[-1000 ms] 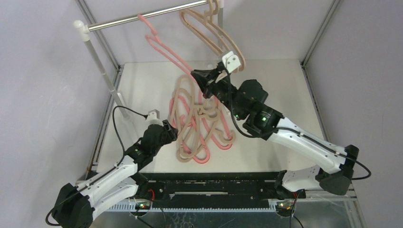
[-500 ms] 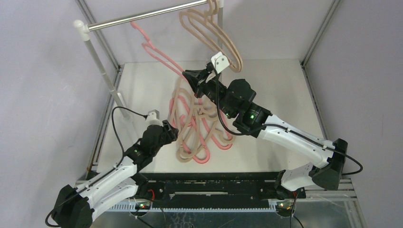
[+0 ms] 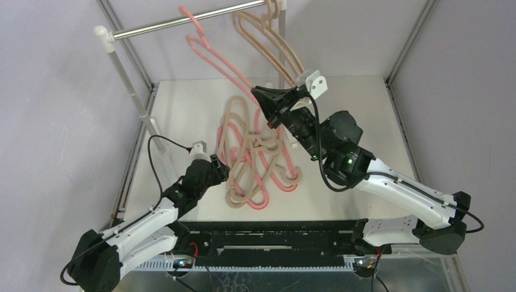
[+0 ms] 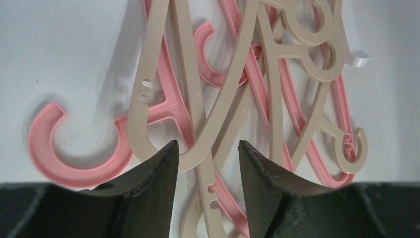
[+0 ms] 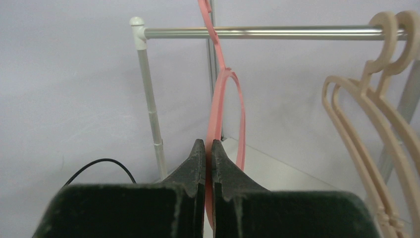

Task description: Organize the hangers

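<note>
My right gripper moves toward the white post and down next, to release the pink hanger's hook over the bar's bare part [image 3: 149, 28] [image 5: 171, 33]. Beige hangers take the bar's other end.
My right gripper [image 3: 257, 92] [image 5: 208, 144] is shut on a pink hanger [image 3: 214, 55] [image 5: 217, 106] and holds it up in the air. Its hook reaches the silver rail [image 3: 182, 21] [image 5: 257, 32]; whether it rests on the rail I cannot tell. Two beige hangers [image 3: 268, 36] [image 5: 369, 124] hang on the rail to the right of it. A tangled pile of pink and beige hangers [image 3: 252, 158] [image 4: 237, 84] lies on the table. My left gripper [image 3: 224, 173] [image 4: 208, 148] is open, low over the pile's left edge, with a beige hanger's bar between its fingers.
The rail rests on a white post [image 3: 125, 76] [image 5: 148, 94] at the left. A metal frame [image 3: 404, 45] rings the white table [image 3: 353, 115]. A black cable [image 3: 159, 141] loops from the left wrist.
My right gripper has swung left and then back right and up with the pink hanger, bringing its hook up to the rail. My left gripper has crept slightly right toward the pile.
</note>
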{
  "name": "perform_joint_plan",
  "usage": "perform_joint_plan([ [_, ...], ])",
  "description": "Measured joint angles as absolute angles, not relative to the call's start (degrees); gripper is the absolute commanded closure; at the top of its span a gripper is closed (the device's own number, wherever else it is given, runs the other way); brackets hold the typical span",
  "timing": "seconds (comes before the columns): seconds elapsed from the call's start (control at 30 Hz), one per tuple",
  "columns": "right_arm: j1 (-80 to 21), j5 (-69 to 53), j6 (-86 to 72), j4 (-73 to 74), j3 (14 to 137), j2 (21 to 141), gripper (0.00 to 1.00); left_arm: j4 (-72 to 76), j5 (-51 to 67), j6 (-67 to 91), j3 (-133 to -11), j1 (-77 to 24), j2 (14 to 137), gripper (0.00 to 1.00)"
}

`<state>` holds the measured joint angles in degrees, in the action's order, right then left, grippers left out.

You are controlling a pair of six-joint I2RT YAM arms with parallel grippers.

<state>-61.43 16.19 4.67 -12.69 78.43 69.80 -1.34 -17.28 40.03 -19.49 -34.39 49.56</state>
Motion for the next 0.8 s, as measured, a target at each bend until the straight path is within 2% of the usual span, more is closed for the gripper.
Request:
perform_joint_plan([
  [0.2, -61.25, 16.67, 5.32, -14.66, 77.58, 69.38, 1.0, -1.3, -17.19, 40.03, -19.49, -34.39, 49.87, 0.48],
  [0.8, -58.02, 14.68, 3.46, -19.88, 84.03, 84.23, 1.0, -1.34, -17.17, 40.03, -19.49, -34.39, 46.59, 0.48],
])
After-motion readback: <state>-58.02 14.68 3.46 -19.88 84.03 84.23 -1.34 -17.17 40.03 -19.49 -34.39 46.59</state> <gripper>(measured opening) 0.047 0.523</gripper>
